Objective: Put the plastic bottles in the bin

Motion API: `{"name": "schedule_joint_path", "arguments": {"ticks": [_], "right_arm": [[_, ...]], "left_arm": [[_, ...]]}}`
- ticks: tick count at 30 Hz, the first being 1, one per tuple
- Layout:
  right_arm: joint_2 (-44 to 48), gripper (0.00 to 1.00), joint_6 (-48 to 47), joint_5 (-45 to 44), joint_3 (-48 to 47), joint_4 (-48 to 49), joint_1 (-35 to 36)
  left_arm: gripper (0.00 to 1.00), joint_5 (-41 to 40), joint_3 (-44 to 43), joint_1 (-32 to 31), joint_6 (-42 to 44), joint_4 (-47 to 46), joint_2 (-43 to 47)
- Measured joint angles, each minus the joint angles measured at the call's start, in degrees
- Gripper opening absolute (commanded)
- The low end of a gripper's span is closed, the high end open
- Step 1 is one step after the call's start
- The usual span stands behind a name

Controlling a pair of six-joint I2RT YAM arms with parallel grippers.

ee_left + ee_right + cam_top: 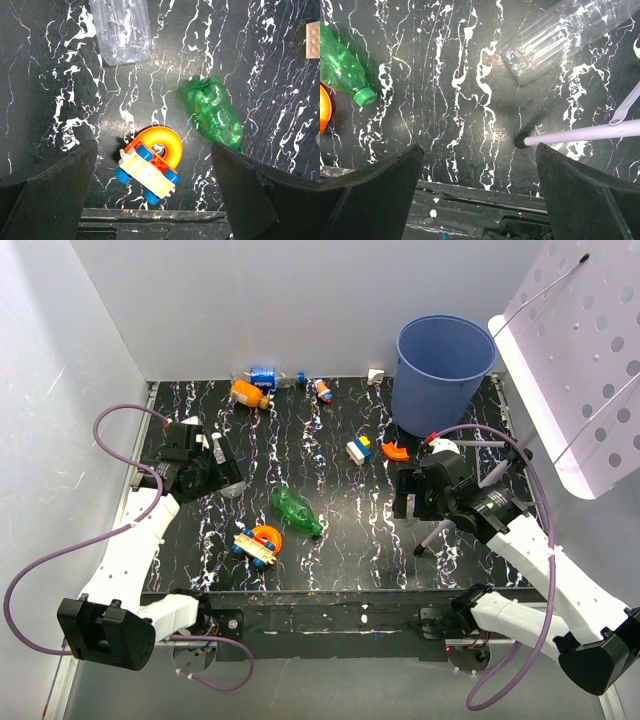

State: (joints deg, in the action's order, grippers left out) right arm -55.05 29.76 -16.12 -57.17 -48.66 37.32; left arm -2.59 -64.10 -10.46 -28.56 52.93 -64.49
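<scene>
I need to lower my left gripper next and move it to the right in the top view, onto the nearest end, the base of the green bottle.
The blue bin (443,365) stands at the back right. A green bottle (296,511) (216,112) (342,67) lies mid-table between the arms. An orange bottle (248,394) and a blue-labelled bottle (265,377) lie by the back wall. One clear bottle (122,30) lies just past my left gripper. Another clear bottle (565,35) lies beyond my right gripper. My left gripper (222,468) (154,146) hangs open over the table, holding nothing. My right gripper (413,502) (479,147) is also open and empty, right of the green bottle.
An orange ring against a wheeled block toy (152,160) (258,540) sits below my left gripper. A yellow-blue block (358,450) and an orange arch (395,451) lie near the bin. A lilac stand leg (580,134) rests by my right gripper. A white perforated panel (580,360) overhangs the right side.
</scene>
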Motion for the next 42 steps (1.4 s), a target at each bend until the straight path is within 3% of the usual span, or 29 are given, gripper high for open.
{"name": "schedule_joint_path", "arguments": {"ticks": [9,14,20,27,35,40,42], "right_arm": [[3.9,1.00,0.1,1.2,3.7,1.3,0.0],[3.1,1.00,0.1,2.3,3.7,2.4,0.0],[0.4,1.00,0.1,3.2,3.7,2.8,0.2],[0.8,1.00,0.8,3.2,3.7,2.6,0.3],[3.8,1.00,2.0,3.2,3.7,2.4,0.4],[3.7,1.00,2.9,3.5,3.7,2.2,0.4],[3.7,1.00,3.0,3.9,3.7,2.2,0.5]], "left_arm": [[0.98,1.5,5.8,-1.0,-3.7,-0.9,1.4],[0.98,-0.8,10.4,-7.3,-9.5,0.5,1.7],[0.98,-3.9,7.3,-13.6,-15.3,0.1,-6.4],[0.98,-4.5,6.1,-19.5,-24.1,-7.6,-17.0],[0.98,-2.5,7.0,-20.3,-25.5,-19.6,-23.8],[0.91,-0.8,7.1,-20.3,-25.5,-25.8,-28.1],[0.83,0.0,7.1,-20.3,-25.5,-26.9,-30.1]]}}
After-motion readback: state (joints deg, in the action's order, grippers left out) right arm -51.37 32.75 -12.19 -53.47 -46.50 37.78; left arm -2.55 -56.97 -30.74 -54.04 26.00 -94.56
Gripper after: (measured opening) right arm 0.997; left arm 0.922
